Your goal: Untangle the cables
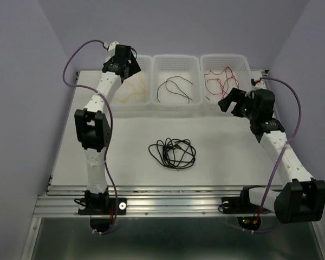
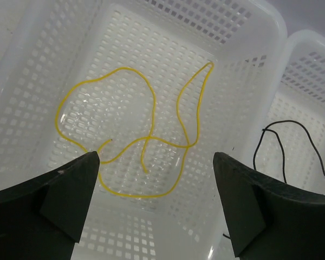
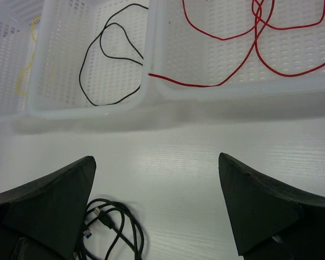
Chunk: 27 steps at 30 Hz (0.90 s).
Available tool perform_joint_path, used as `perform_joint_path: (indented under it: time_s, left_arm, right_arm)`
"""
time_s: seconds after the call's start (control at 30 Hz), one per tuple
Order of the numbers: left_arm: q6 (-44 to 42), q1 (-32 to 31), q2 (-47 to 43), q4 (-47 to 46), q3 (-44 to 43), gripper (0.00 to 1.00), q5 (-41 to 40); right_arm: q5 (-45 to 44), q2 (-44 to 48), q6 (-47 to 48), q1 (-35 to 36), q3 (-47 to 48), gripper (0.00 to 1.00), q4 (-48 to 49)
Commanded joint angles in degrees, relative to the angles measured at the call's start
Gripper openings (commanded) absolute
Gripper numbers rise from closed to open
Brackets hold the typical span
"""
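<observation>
The tangle's plug-free edge is below my right gripper and to its left in the top view, so I will lower the gripper back and to that side around the cables.
A yellow cable (image 2: 124,135) lies looped in the left white basket (image 1: 136,91). A thin black cable (image 1: 174,89) lies in the middle basket, also in the right wrist view (image 3: 105,59). Red cables (image 1: 221,80) lie in the right basket, one draped over its front rim (image 3: 189,82). A tangle of black cables (image 1: 173,153) with USB plugs lies on the table's middle (image 3: 111,227). My left gripper (image 2: 156,162) is open and empty above the yellow cable. My right gripper (image 3: 157,162) is open and empty over the table, in front of the baskets.
Three white perforated baskets (image 1: 176,81) stand side by side along the table's back edge. Purple arm cables (image 1: 76,65) loop beside each arm. The white table (image 1: 216,162) ends at a metal rail at the front.
</observation>
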State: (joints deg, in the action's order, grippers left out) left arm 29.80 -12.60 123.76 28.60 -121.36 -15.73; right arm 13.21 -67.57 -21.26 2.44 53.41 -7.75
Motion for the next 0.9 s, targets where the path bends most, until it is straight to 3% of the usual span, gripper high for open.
perform_joint_path:
  time_s: [0.0, 0.2, 0.27, 0.3, 0.37, 0.4, 0.57, 0.73, 0.87]
  left_arm:
    - [-1.41, -2.33, -12.92, 2.59, -2.47, 0.99, -3.87]
    - [1.03, -9.10, -26.10, 6.82, 4.09, 0.99, -8.01]
    - [3.32, -12.00, -34.24, 4.19, 17.16, 0.99, -6.35]
    - [5.25, -13.75, -36.99, 0.62, 27.91, 0.99, -5.46]
    - [8.68, -15.51, -45.58, -2.74, 39.13, 0.99, -3.45]
    - [11.39, -16.39, -48.07, -4.50, 49.28, 0.99, -2.30]
    - [20.99, -23.06, -61.42, -10.84, 72.53, 0.99, 2.36]
    - [26.36, -27.91, -64.18, -12.34, 79.61, 0.99, 3.51]
    - [27.41, -29.67, -63.21, -12.43, 80.32, 0.99, 2.37]
  right_arm:
    - [-0.56, 3.93, 0.69, 2.38, 0.73, 1.00, -4.54]
    - [-5.03, 6.05, -0.97, 16.97, -1.11, 1.00, -7.98]
    - [-8.28, 5.70, -3.16, 22.07, -3.56, 1.00, -8.33]
    - [-9.33, 4.91, -3.96, 23.48, -4.36, 1.00, -8.34]
    - [-11.79, 3.69, -6.68, 26.98, -6.20, 1.00, -8.16]
    - [-12.76, 2.89, -7.48, 28.14, -6.82, 1.00, -7.90]
    - [-24.08, -5.70, -12.65, 33.68, -8.32, 1.00, -7.11]
    - [-29.56, -13.45, -13.20, 35.00, -7.89, 1.00, -3.42]
    - [-30.61, -18.46, -13.55, 35.53, -6.04, 0.90, -1.57]
